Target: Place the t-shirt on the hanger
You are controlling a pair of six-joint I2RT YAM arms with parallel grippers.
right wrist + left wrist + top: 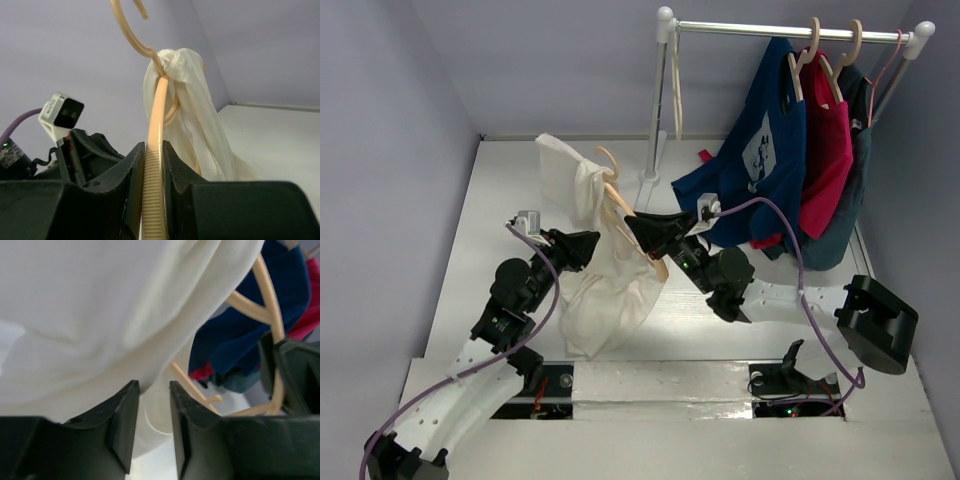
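Observation:
My right gripper draws slightly back next and frees the hanger's ribbed arm (pixel 154 212) from between its fingers, as the shirt already hangs round the hanger's neck.
The cream-white t-shirt (pixel 615 280) hangs bunched from the tan wooden hanger (pixel 620 205), and its lower part rests on the table. My right gripper (pixel 638 228) is shut on one ribbed arm of the hanger (pixel 155 125) and holds it tilted above the table, hook up. The shirt (pixel 195 110) is gathered round the hanger's neck. My left gripper (pixel 592 243) is at the shirt's left edge. In the left wrist view its jaws (pixel 154 387) stand a little apart just under the cloth (pixel 100 315), with the hanger (pixel 270 295) to the right.
A white clothes rack (pixel 658 100) stands at the back. A navy printed shirt (pixel 760 160), a red shirt (pixel 825 150) and a dark teal garment (pixel 840 230) hang on it, with a thin pinkish wire hanger (pixel 890 60). Walls close in left and right.

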